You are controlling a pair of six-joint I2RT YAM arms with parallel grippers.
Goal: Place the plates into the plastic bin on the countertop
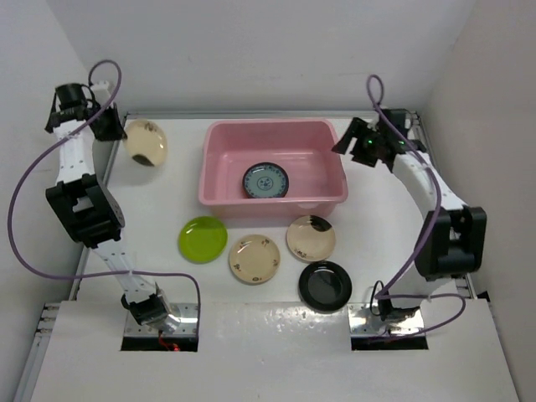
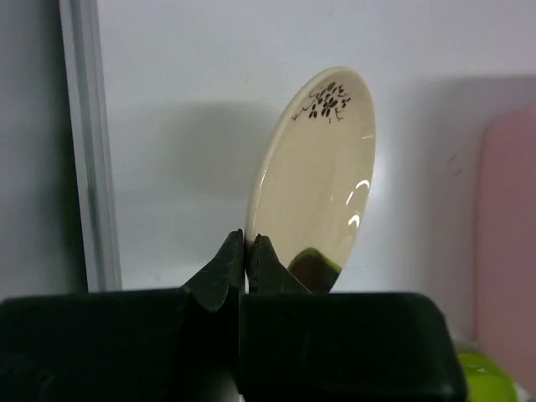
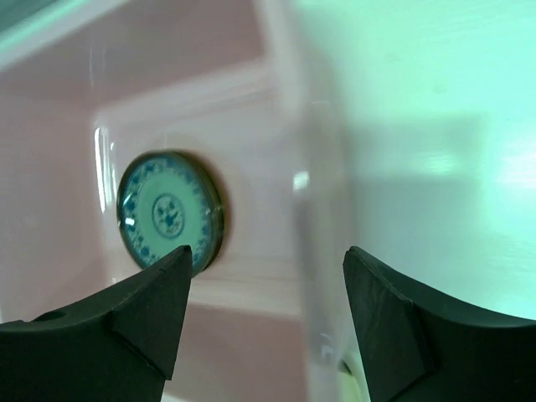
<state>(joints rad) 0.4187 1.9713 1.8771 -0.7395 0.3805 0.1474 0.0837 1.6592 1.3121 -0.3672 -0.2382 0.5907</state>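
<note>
The black-patched cream plate is outside the bin, so my right gripper will next move back and down to the plate's rim near its patch (image 1: 327,224) (image 3: 346,368).
My left gripper (image 1: 121,134) is shut on the rim of a cream plate with a dark patch (image 1: 145,142) and holds it tilted up above the countertop, left of the pink plastic bin (image 1: 335,163). In the left wrist view the fingertips (image 2: 246,243) pinch that plate's lower edge (image 2: 322,176). My right gripper (image 1: 347,138) is open and empty over the bin's right rim (image 3: 310,209). A patterned blue-green plate (image 1: 265,181) lies inside the bin and also shows in the right wrist view (image 3: 163,213).
In front of the bin lie a lime green plate (image 1: 202,239), a patterned yellowish plate (image 1: 254,258), a cream plate with a black patch (image 1: 311,237) and a glossy black plate (image 1: 325,285). White walls enclose the countertop (image 1: 469,335).
</note>
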